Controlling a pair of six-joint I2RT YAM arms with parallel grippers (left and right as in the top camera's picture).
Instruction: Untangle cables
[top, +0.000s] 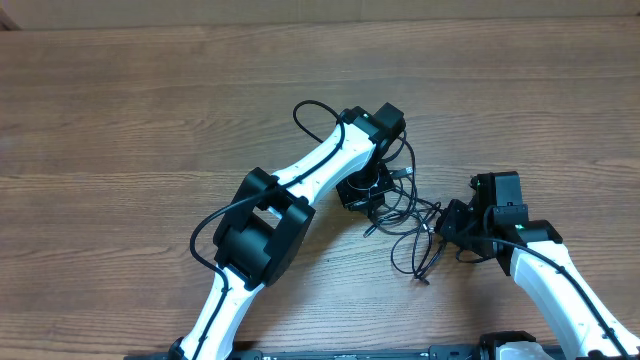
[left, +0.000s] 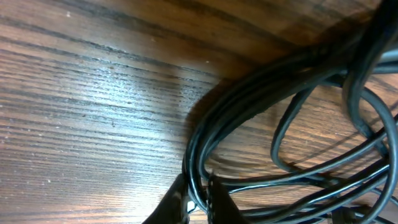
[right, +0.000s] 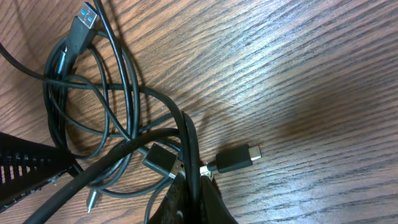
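I need to move my right gripper a little to the right in the overhead view, keep it low beside the USB-C plug (right: 237, 158), and let go of the cable loop, because the loop runs into crossed pieces of cable.
A tangle of thin black cables (top: 410, 215) lies on the wooden table between my two arms. My left gripper (top: 362, 196) sits at the tangle's left side; in the left wrist view its fingers (left: 199, 198) are shut on a bundle of cable strands (left: 249, 106). My right gripper (top: 452, 222) is at the tangle's right side; in the right wrist view its fingers (right: 191, 186) are shut on a black cable (right: 186, 134). Beside them lie a USB-C plug (right: 237, 158), a silver-tipped plug (right: 163, 160) and a blue-tongued USB-A plug (right: 81, 28).
The wooden table (top: 120, 120) stretches to the left and back. A thick black arm cable (top: 318, 110) loops behind my left wrist. A loose cable end (top: 424, 278) points toward the front edge.
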